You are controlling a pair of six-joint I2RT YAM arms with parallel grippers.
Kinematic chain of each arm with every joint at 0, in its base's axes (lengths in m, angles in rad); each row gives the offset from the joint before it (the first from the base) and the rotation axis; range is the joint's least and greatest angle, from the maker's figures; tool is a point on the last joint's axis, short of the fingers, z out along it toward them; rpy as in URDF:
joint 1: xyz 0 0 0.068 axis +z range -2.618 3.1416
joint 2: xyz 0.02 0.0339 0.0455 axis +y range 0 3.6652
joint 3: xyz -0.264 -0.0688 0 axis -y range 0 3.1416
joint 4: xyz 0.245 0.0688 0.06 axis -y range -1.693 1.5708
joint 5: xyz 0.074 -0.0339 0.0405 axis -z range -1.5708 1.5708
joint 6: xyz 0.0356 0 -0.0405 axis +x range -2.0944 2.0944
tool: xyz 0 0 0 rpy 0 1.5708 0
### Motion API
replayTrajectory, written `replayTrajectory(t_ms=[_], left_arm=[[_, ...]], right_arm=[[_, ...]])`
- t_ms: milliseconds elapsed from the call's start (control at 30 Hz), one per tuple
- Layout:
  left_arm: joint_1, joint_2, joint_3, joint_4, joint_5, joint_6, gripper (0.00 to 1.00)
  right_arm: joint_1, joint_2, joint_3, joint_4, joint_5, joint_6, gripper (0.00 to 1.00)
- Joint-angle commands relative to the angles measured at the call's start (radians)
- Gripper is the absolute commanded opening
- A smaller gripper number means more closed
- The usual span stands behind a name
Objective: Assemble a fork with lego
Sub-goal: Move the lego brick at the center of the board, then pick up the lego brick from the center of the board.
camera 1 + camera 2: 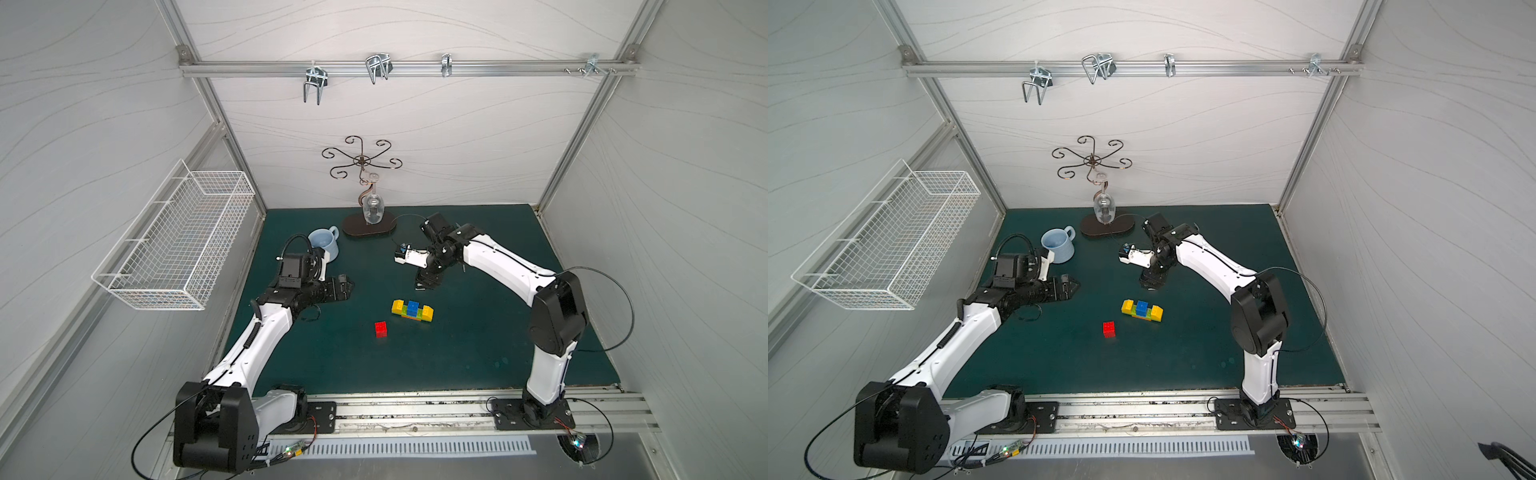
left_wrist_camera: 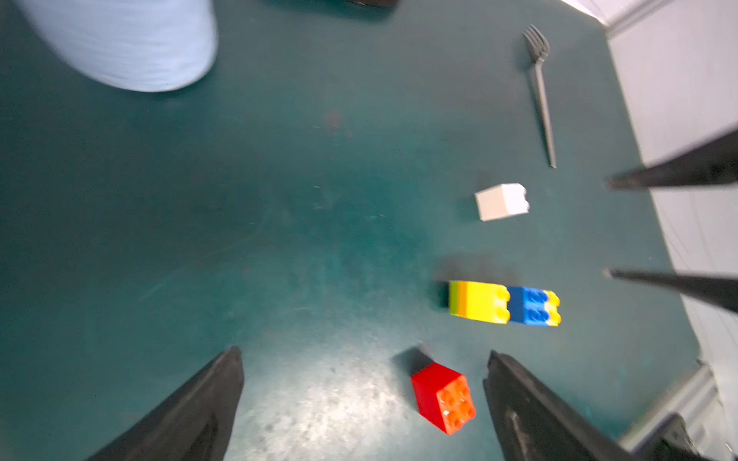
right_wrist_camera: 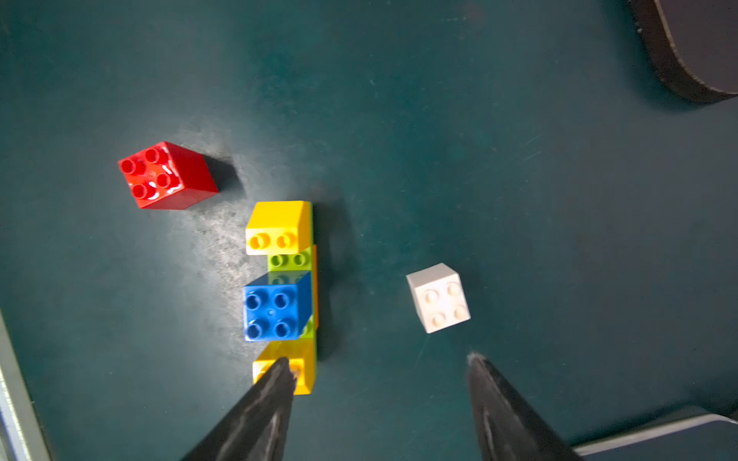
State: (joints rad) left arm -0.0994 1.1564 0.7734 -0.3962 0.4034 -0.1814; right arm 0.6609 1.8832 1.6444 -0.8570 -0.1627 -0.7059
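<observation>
The right gripper moves down next, its open fingers astride the white brick's opposite sides, since the brick stands below it, clear of the part-built fork (image 1: 412,310).
The part-built fork (image 1: 412,310) (image 1: 1142,310) stands mid-mat: a blue brick (image 3: 275,305) between two yellow ones on a lime green and orange bar. A loose red brick (image 1: 381,329) (image 3: 167,175) stands in front of it to the left. A white brick (image 3: 438,297) (image 2: 501,201) stands beyond it, hidden under my right arm in both top views. My right gripper (image 3: 378,358) (image 1: 424,284) hangs open and empty above the mat just behind the fork. My left gripper (image 2: 363,355) (image 1: 348,287) is open, high above the mat at the left, with the red brick (image 2: 443,397) ahead of its fingers.
A pale blue mug (image 1: 326,243) stands behind the left wrist. A glass-holder stand with its dark oval base (image 1: 369,227) is at the back. A thin metal fork (image 2: 541,92) lies on the mat beyond the white brick. A wire basket (image 1: 178,245) hangs on the left wall.
</observation>
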Motion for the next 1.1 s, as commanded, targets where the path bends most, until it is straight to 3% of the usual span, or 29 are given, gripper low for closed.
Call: replayTrajectory(t_ms=[0,300,1067], left_arm=[[-0.057,-0.009,0.029,0.039,0.059,0.049,1.00],[-0.101,-0.004,-0.014,0.099,0.095,0.029,1.00],[-0.103,0.009,-0.056,0.111,0.079,0.056,1.00]], right_arm=[[-0.020,0.060,0.042,-0.058,-0.020,-0.076,0.73],[-0.041,0.170,0.095,-0.080,0.011,-0.200,0.73],[-0.050,0.345,0.175,-0.037,0.081,-0.187,0.70]])
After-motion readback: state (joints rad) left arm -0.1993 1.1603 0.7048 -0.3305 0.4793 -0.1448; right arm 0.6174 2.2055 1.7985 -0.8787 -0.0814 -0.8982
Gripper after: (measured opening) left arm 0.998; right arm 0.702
